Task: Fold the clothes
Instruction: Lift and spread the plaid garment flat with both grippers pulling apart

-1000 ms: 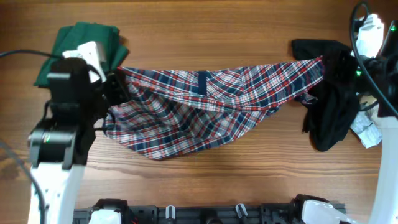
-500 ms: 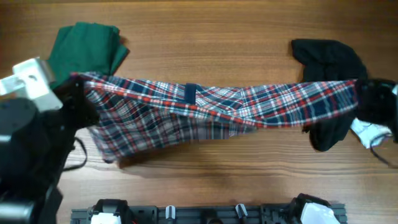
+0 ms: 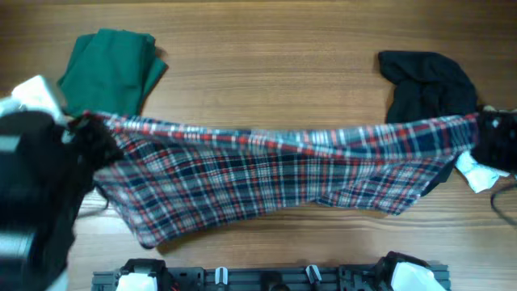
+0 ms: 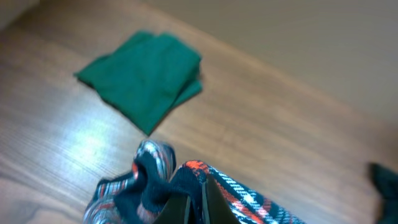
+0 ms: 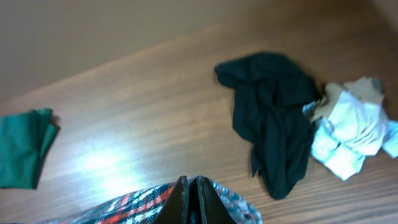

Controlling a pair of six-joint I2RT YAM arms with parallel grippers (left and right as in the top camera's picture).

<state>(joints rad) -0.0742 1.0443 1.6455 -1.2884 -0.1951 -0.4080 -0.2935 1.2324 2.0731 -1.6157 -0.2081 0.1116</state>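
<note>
I need to lower my left gripper outward, lay the drooping garment flat and release its end, because bare wood beside the green cloth is below and outward of the gripper.
A red, white and navy plaid garment hangs stretched between my two grippers above the table, its lower part drooping to the wood. My left gripper is shut on its left end; in the left wrist view the fingers pinch the bunched plaid cloth. My right gripper is shut on its right end; in the right wrist view the fingers clamp the plaid edge. Both arms are raised close to the overhead camera and look blurred.
A folded green cloth lies at the back left, also in the left wrist view. A crumpled black garment and a white and pale blue cloth lie at the right, both in the right wrist view.
Both grippers have lifted and pulled apart, drawing the plaid garment taut and toward the front; it now spans almost the full table width and hangs unfolded.
</note>
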